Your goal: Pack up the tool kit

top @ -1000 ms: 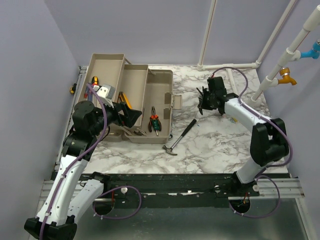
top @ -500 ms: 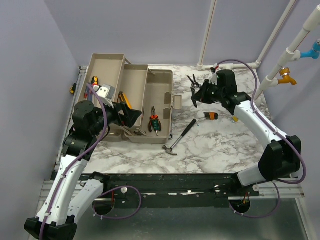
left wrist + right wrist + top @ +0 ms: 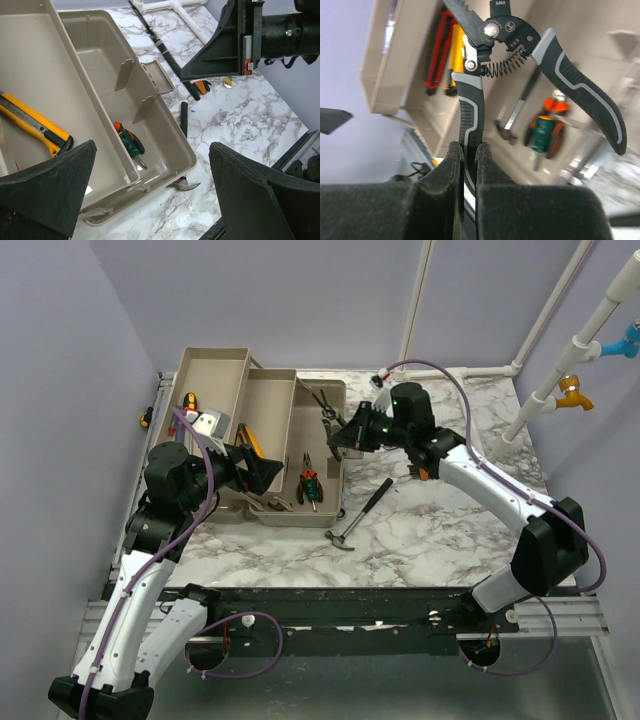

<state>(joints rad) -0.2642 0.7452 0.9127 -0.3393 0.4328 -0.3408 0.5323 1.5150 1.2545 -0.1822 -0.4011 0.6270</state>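
My right gripper lowers toward the left in the top view next, into the box's bottom beside the orange-black pliers, since the box's bare bottom is open there.
The beige toolbox (image 3: pixel 322 522) lies open at the left with its trays folded out; it also shows in the left wrist view (image 3: pixel 100 60). My right gripper (image 3: pixel 347 434) is shut on one handle of black-and-grey spring pliers (image 3: pixel 327 408) and holds them in the air over the box's right edge. In the right wrist view the gripper (image 3: pixel 468 155) pinches the left handle of the pliers (image 3: pixel 506 37). My left gripper (image 3: pixel 262 472) is open and empty over the box's front left, as the left wrist view (image 3: pixel 150 200) shows. A hammer (image 3: pixel 362 510) lies on the table beside the box.
Orange-black pliers (image 3: pixel 308 483) lie in the box's bottom. A yellow utility knife (image 3: pixel 35 125) lies in a tray. A small orange-black tool (image 3: pixel 425 472) lies on the marble right of the box. White pipes (image 3: pixel 460 370) run along the back right.
My right arm swung left from the right part of the table, carrying the spring pliers to above the toolbox. The small orange-black tool came into view behind it. The left arm stayed still.
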